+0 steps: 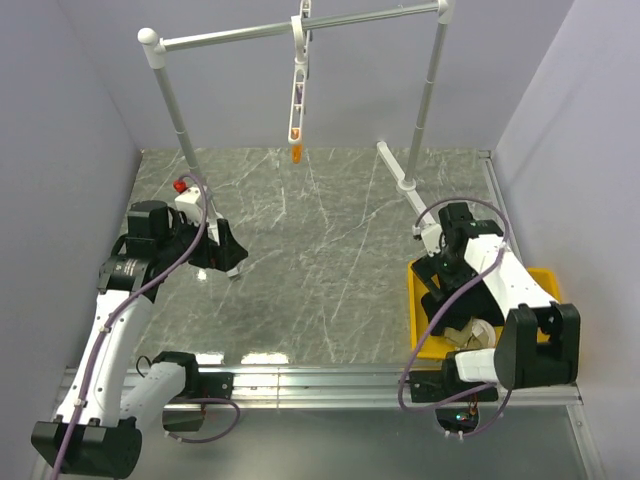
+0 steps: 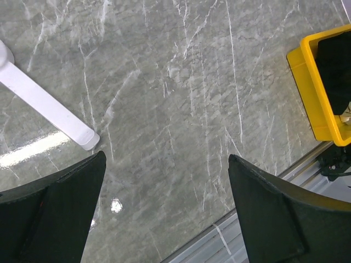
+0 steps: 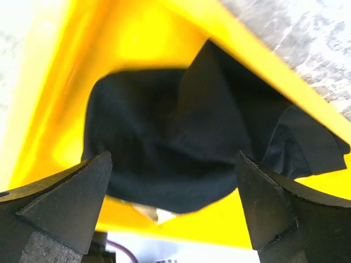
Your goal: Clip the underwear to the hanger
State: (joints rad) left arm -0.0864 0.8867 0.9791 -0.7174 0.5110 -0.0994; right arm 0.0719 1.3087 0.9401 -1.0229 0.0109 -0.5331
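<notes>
My right gripper will next move down to the raised middle fold of the black underwear (image 1: 441,294) (image 3: 184,137) in the yellow bin.
The black underwear (image 3: 181,137) lies crumpled in a yellow bin (image 3: 263,60) at the table's right near corner. My right gripper (image 3: 174,164) hovers just above the cloth. It is open, with one finger on each side of the heap and nothing between them. In the top view that arm covers most of the bin (image 1: 545,278). The white hanger (image 1: 298,80) hangs by its hook from the rail at the back, tilted steeply, with an orange clip (image 1: 295,152) at its low end. My left gripper (image 1: 225,250) is open over bare marble at the left (image 2: 166,159).
The white rail frame (image 1: 260,33) spans the back on two slanted posts, with a foot bar (image 1: 400,175) on the table. A beige cloth (image 1: 470,330) shows at the near end of the bin. Grey walls close off both sides. A metal strip runs along the near table edge.
</notes>
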